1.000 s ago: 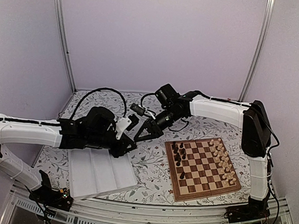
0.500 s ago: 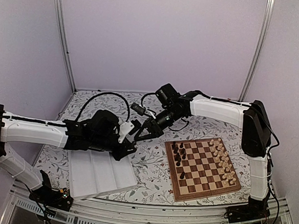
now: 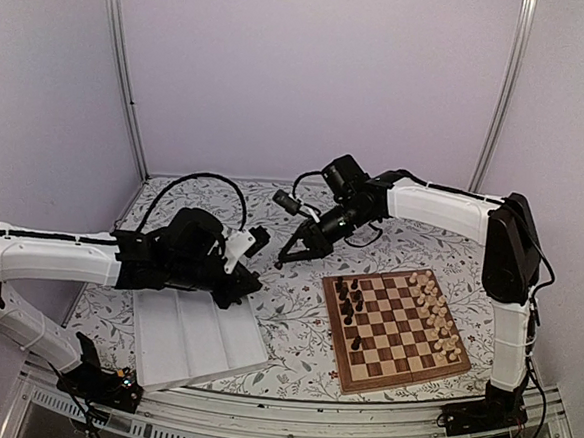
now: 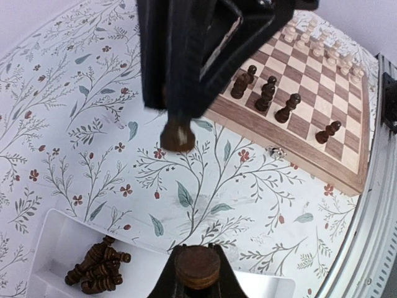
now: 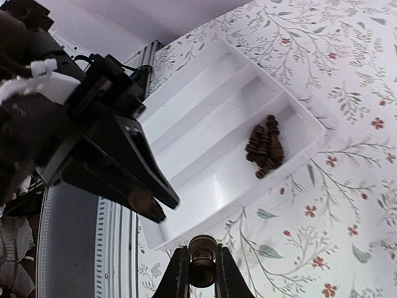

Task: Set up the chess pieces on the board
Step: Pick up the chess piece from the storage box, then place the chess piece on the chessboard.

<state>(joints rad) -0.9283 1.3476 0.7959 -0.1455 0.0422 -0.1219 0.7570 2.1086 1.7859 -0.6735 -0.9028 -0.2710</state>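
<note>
The dark row's empty near corner square is below my right gripper and to its right in the top view, so it needs to go over there next, then lower and release.
My left gripper is shut on a dark brown chess piece, held above the far right corner of the white tray. My right gripper is shut on another dark piece, above the floral cloth just right of the left gripper and apart from it. In the left wrist view the right gripper's fingers hang at the top with their piece. The board lies at the right, with dark pieces along its left side and cream pieces along its right.
A few loose dark pieces lie in one tray channel and also show in the left wrist view. The left gripper shows in the right wrist view over the tray. Metal rail runs along the table's near edge.
The two grippers came close together half a second ago and have since drawn apart: the left arm pulled back left, the right arm lifted and shifted right.
</note>
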